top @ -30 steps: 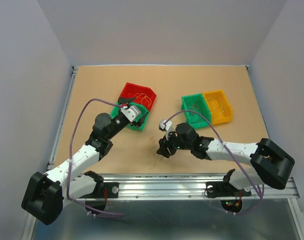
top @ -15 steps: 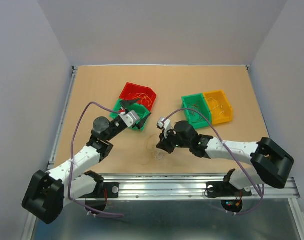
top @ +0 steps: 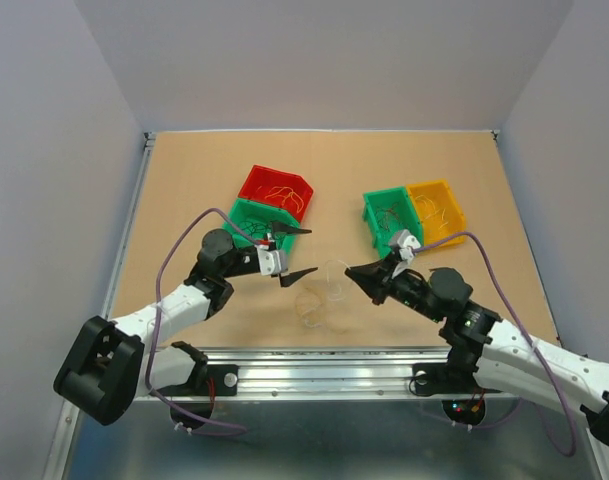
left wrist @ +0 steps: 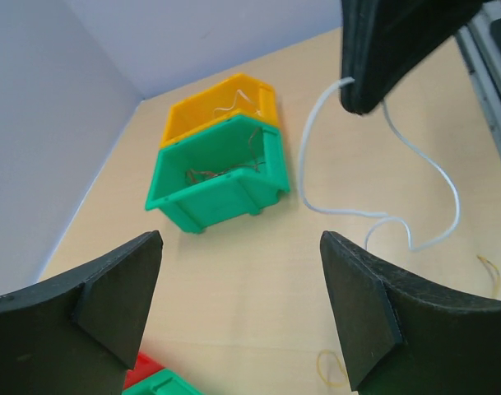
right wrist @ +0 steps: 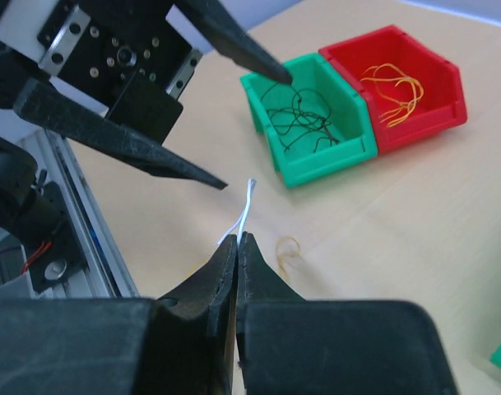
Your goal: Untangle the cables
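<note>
The whitish cable [right wrist: 247,204] hangs among the yellow cable's loops, so my left gripper will next go down and to the right in the top view onto them.
A whitish cable [right wrist: 247,204] hangs from my right gripper [right wrist: 237,238], which is shut on its end. The rest of this cable [left wrist: 380,216] hangs down among the yellow cable's loops. In the top view the right gripper [top: 349,269] points left at mid-table. Facing it, a little to the left, my left gripper [top: 312,250] stands open and holds nothing [left wrist: 238,288]. Small yellow cable loops [left wrist: 331,367] lie on the table, tangled with the whitish cable [right wrist: 288,247]. Dark cables [right wrist: 303,123] sit in a green bin. Orange-yellow cables [right wrist: 394,86] sit in the red bin.
A red bin [top: 276,188] and a green bin [top: 246,215] stand behind the left gripper. Another green bin [top: 387,218] and a yellow bin [top: 436,212] stand at the right. An aluminium rail [top: 324,365] runs along the near edge.
The right gripper shut on the whitish cable and drew back to the right, lifting it. The left gripper came away from the green bin toward mid-table and stayed open.
</note>
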Available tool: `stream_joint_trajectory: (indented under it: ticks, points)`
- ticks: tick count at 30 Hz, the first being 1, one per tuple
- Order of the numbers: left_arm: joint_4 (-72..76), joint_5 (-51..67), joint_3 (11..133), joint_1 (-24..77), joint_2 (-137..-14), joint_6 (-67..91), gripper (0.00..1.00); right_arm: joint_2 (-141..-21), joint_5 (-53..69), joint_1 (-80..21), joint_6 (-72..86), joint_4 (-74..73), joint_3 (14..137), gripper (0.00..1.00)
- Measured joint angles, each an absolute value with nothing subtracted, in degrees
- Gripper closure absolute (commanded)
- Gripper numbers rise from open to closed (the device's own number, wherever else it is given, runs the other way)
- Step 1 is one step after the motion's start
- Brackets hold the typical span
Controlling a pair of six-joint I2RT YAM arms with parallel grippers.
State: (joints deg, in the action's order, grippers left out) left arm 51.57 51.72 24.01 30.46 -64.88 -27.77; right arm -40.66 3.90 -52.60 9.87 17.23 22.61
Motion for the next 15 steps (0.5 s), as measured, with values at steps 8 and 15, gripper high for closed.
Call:
stream_joint_trajectory:
  ticks: [8, 15]
  points:
    - [48.4, 58.2, 24.0, 33.1, -67.4, -30.4, 0.10, -27.9, -2.8, -52.6, 12.3, 18.2, 18.3, 0.99]
    - [40.7, 53.6, 25.3, 41.8, -71.8, -37.0, 0.13, -24.9, -6.7, -52.6, 13.5, 19.7, 16.4, 0.99]
